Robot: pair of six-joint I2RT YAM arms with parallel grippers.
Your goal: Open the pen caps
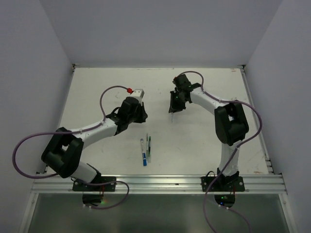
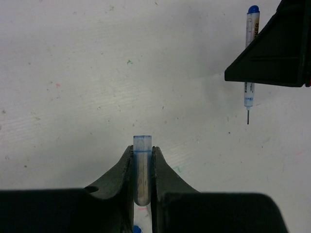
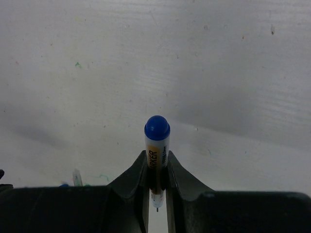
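Note:
The pen's tip is already uncovered, so my left gripper should first move down and outward to let go of the clear cap on the tabletop.
My left gripper [image 2: 142, 156] is shut on a clear, blue-tinted pen cap [image 2: 142, 167], which lies level between the jaws above the table. My right gripper [image 3: 157, 162] is shut on a white pen with a blue end [image 3: 157, 145]; its bare tip points toward the front of the table. That pen also shows in the left wrist view [image 2: 250, 58], held level with its thin tip exposed. In the top view both grippers, left [image 1: 140, 114] and right [image 1: 174, 109], hover over the table's middle, a short way apart. Two or three more pens [image 1: 146, 149] lie side by side nearer the front.
The white table [image 1: 97, 87] has a metal rail [image 1: 160, 183] along its near edge and walls on three sides. A small clear tube [image 3: 77, 177] lies on the table at the lower left of the right wrist view. Purple cables loop from both arms.

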